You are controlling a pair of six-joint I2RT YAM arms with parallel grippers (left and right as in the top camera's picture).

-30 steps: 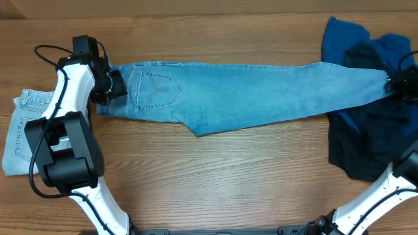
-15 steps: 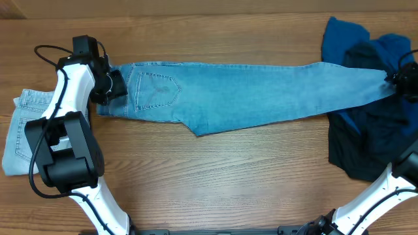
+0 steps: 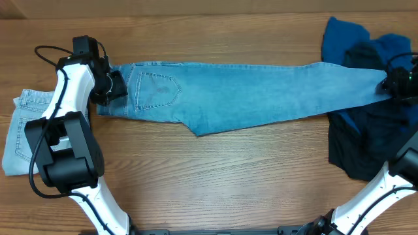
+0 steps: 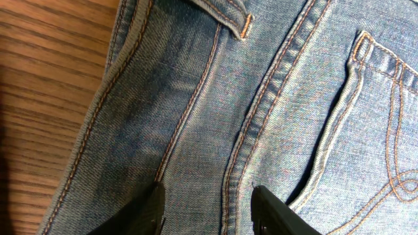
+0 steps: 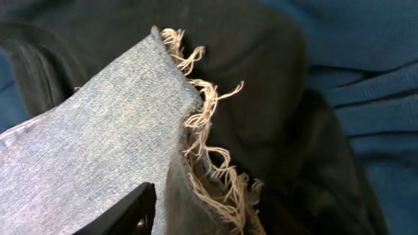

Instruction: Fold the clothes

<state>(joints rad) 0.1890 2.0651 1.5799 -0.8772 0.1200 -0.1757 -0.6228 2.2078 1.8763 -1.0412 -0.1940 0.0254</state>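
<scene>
My right gripper will next stay low and close its open fingers on the nearer part of the jeans' frayed hem, which lies between them.
Long light-blue jeans (image 3: 248, 91) lie flat across the table, waist to the left, frayed hem to the right. My left gripper (image 3: 112, 85) is at the waistband; in the left wrist view its fingers (image 4: 208, 209) are open, spread on the denim (image 4: 261, 98) beside a back pocket. My right gripper (image 3: 394, 83) is at the hem. In the right wrist view one finger shows left of the frayed hem (image 5: 196, 117), the other is hidden; the gripper (image 5: 209, 215) looks open with the hem between the fingers.
Paler folded jeans (image 3: 23, 130) lie at the left edge behind my left arm. A royal-blue garment (image 3: 343, 36) and a dark navy garment (image 3: 366, 143) are piled at the right under the hem, also seen in the right wrist view (image 5: 281, 85).
My right gripper has shifted slightly left at the hem. The jeans and my left arm have not moved.
</scene>
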